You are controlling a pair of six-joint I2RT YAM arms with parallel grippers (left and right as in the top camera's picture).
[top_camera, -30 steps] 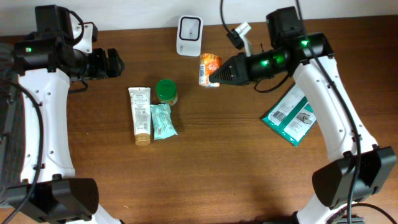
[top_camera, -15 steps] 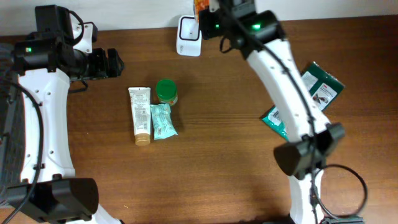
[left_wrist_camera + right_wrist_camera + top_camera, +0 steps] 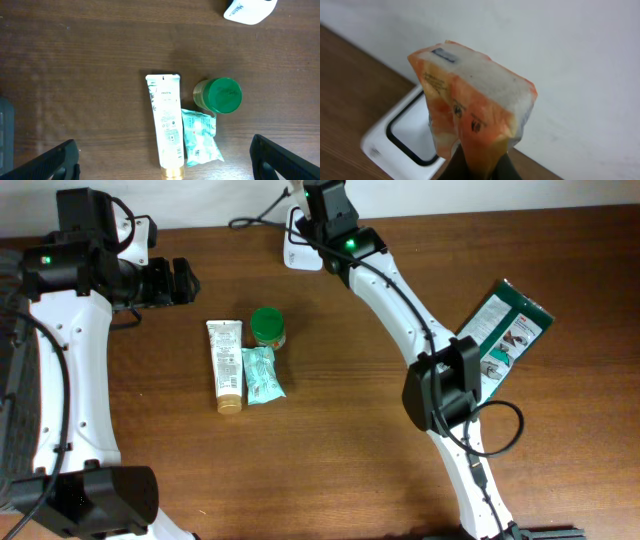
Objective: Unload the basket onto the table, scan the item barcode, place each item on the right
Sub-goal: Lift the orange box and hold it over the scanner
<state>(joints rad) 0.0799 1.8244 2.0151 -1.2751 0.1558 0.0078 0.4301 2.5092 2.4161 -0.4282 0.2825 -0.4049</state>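
The green flat package [image 3: 497, 338] lies bare on top, so the robot's right gripper needs to swing back and to the right in the overhead view next, going down to let go of the packet there.
My right gripper [image 3: 480, 167] is shut on the lower end of an orange and white snack packet [image 3: 475, 110]. It holds the packet upright just above the white barcode scanner [image 3: 405, 137], which stands by the wall. From overhead, the right arm reaches to the back edge and its wrist [image 3: 325, 205] covers the packet and part of the scanner [image 3: 297, 256]. My left gripper [image 3: 185, 280] hangs open at the left with nothing in it. Its two fingers [image 3: 55, 160] stand wide apart above the table.
A white tube [image 3: 226, 365], a green-lidded jar [image 3: 267, 326] and a teal wipes packet [image 3: 262, 375] lie left of centre. The left wrist view shows the same tube [image 3: 165, 125], jar [image 3: 222, 95] and packet [image 3: 200, 140]. A green flat package [image 3: 508, 325] lies at the right.
The right arm has swung from mid-table up and left to the back edge, carrying the orange packet over the scanner. The left arm has not moved.
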